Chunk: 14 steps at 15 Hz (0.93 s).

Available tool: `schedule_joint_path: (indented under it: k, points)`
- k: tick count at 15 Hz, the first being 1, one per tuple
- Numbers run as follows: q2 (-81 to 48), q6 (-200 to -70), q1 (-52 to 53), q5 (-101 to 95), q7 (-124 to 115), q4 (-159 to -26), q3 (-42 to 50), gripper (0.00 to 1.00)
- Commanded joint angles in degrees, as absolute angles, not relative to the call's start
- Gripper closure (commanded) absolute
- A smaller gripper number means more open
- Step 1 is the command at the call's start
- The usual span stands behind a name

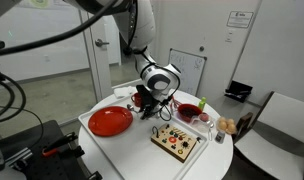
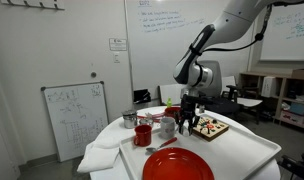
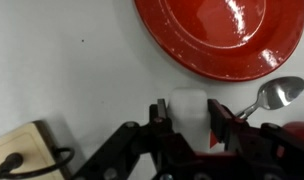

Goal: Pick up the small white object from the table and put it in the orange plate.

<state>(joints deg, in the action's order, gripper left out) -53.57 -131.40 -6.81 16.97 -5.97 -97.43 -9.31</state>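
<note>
The orange plate point(image 1: 110, 121) point(image 3: 222, 35) lies empty just beyond my fingers. I should next swing my gripper there, tilt the fingers over it and release the small white object.
In the wrist view the small white object point(image 3: 189, 104) sits between the two fingers of my gripper point(image 3: 189, 112), and both fingers press against its sides. The red plate point(image 3: 222, 35) lies just beyond the fingertips, apart from the object. In both exterior views the gripper point(image 1: 148, 108) point(image 2: 189, 125) hangs low over the white table, next to the plate point(image 1: 110, 121) point(image 2: 177, 166). The object itself is too small to make out there. I cannot tell whether it rests on the table or is lifted.
A metal spoon point(image 3: 272, 95) lies right beside the gripper. A tan board with coloured dots point(image 1: 179, 142) point(image 2: 210, 127) lies nearby. A deep red bowl point(image 1: 189, 112), a small red cup point(image 2: 143, 135) and a metal cup point(image 2: 129, 119) stand on the round table.
</note>
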Motion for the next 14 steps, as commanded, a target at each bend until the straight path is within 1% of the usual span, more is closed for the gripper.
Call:
schedule_joint_path:
  k: [1, 4, 9, 14]
  points:
    - [-56.01, -122.31, -11.06, 22.02, 1.36, -95.01, -11.62, 0.81]
    - [-58.71, -114.32, -12.55, 24.90, 3.16, -92.80, -11.14, 0.81]
    - [-61.55, -105.82, -12.43, 27.40, 3.79, -90.83, -10.84, 0.81]
    - [-61.98, -101.04, -11.53, 29.59, 3.42, -89.86, -10.58, 0.81]
